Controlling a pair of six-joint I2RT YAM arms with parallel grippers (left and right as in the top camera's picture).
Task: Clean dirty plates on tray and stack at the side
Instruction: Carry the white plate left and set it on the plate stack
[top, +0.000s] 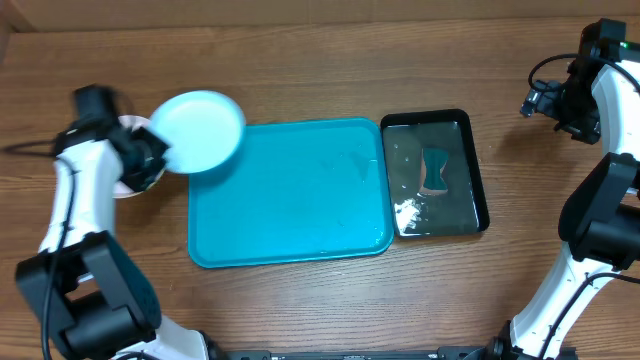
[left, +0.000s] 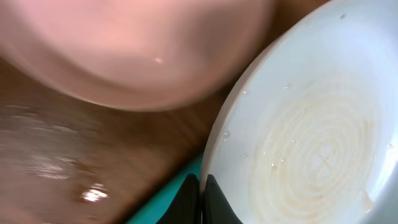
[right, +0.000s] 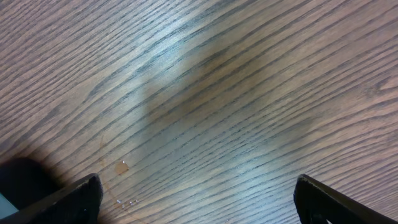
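I will first move my left gripper to the left in the overhead view, to lower the light blue plate onto the pale plate (left: 147, 36).
My left gripper (top: 158, 152) is shut on the rim of a light blue plate (top: 200, 130), holding it over the top left corner of the turquoise tray (top: 300, 215). In the left wrist view the fingers (left: 203, 186) pinch the plate's edge, and the plate (left: 311, 137) shows a faint orange swirl on its face. A pale plate (top: 128, 186) lies on the table under the left arm; it is blurred and pinkish (left: 137, 50) in the wrist view. A sliver of the tray (left: 165, 199) shows there. My right gripper (top: 572, 98) is open over bare wood (right: 198, 186), far from the tray.
A glossy black tray (top: 478, 165) stands against the turquoise tray's right side, wet, with a blue-and-tan sponge (top: 433, 172) and a white glare of light (top: 408, 212) in it. A small droplet mark (right: 122, 167) lies on the wood under the right gripper.
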